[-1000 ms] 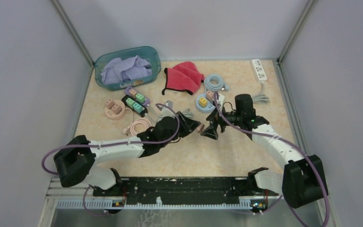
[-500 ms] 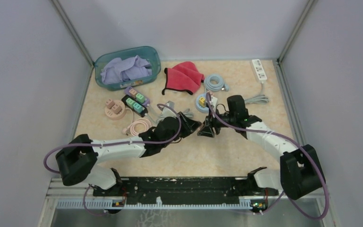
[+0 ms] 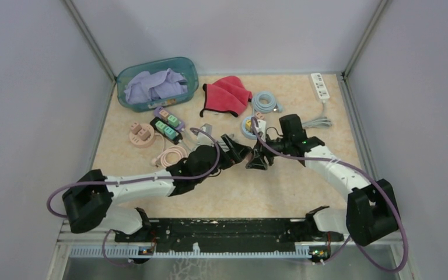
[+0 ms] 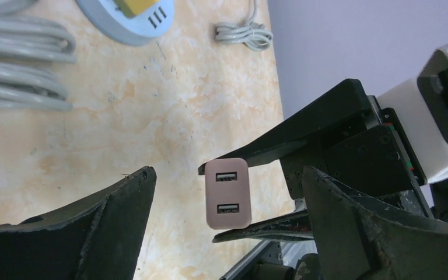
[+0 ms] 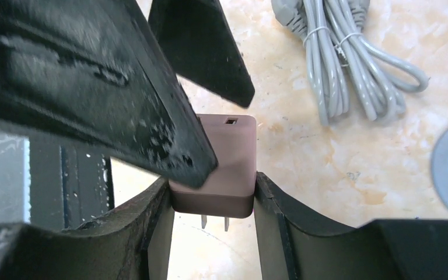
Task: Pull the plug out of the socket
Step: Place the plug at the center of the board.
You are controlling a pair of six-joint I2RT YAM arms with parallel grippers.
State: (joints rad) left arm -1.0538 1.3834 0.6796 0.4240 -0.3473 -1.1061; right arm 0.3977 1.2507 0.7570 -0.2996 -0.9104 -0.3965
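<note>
The bare tabletop point(image 3: 305, 104) beside the white power strip is outward and below, so my right gripper should next carry the plug outward, lower it and let it go.
A pink two-port USB plug point(image 4: 227, 194) hangs in the air above the table, its two metal prongs bare and in no socket. My right gripper point(image 5: 211, 184) is shut on the plug point(image 5: 224, 175), one finger on each side. The left gripper point(image 4: 227, 172) stands open, its fingers point(image 4: 116, 216) wide on either side of the plug without touching it. In the top view both grippers meet at mid-table, left point(image 3: 237, 151) and right point(image 3: 255, 160). A round blue-white socket point(image 3: 249, 125) with a yellow insert lies just behind them.
A teal basket point(image 3: 182, 63) of purple cloth stands at the back left, with a red cloth point(image 3: 227, 93) and a blue cable coil point(image 3: 265, 100) beside it. Green and purple power strips point(image 3: 167, 125), a round pink socket point(image 3: 142, 134), a white power strip point(image 3: 321, 84) and grey cable point(image 5: 338, 58) lie around.
The right gripper closed on the plug while the left still held it. The left gripper has now opened and let the plug go.
</note>
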